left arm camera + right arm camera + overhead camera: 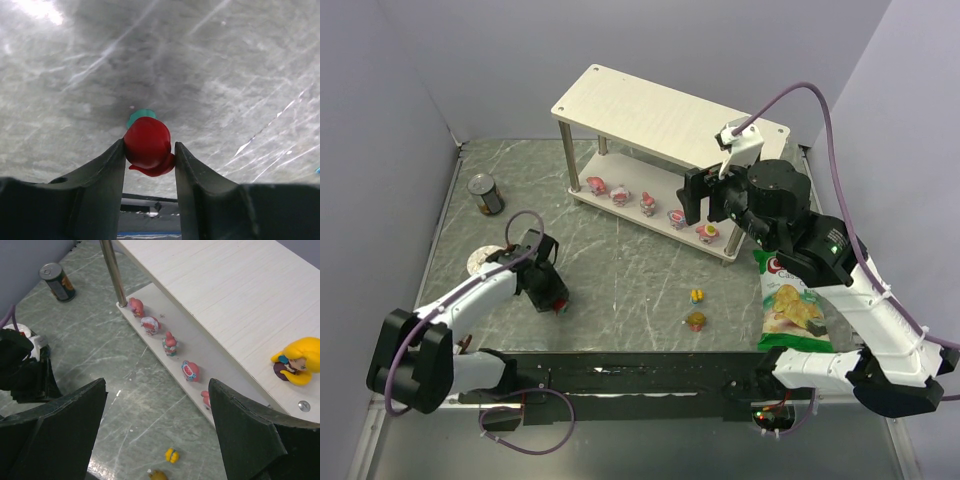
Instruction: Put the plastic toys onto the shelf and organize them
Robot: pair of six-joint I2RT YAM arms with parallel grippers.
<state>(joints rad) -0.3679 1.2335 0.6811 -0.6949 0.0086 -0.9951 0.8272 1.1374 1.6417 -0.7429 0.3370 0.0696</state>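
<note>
My left gripper should carry the red toy to the right in the top view and release it on the bare tabletop before the shelf.
My left gripper [556, 298] [149, 146] is down at the table's left. Its jaws press both sides of a red toy [146, 137] with a teal bit behind it. The shelf [650, 105] [225, 300] stands at the back. Several pink-and-white toys [648, 203] [170, 344] line its lower board. A yellow-haired toy [297, 361] lies on the top board's right end. My right gripper [707, 205] [157, 390] hovers open and empty above the shelf's right end. On the table lie a yellow-blue toy [696, 295] [171, 455] and a brownish toy [696, 320] [157, 475].
A dark can [486, 194] [57, 281] stands at the back left. A flat white round thing lies by my left arm. A green chips bag [790, 305] lies on the right beside my right arm. Grey walls close in the table at left and back.
</note>
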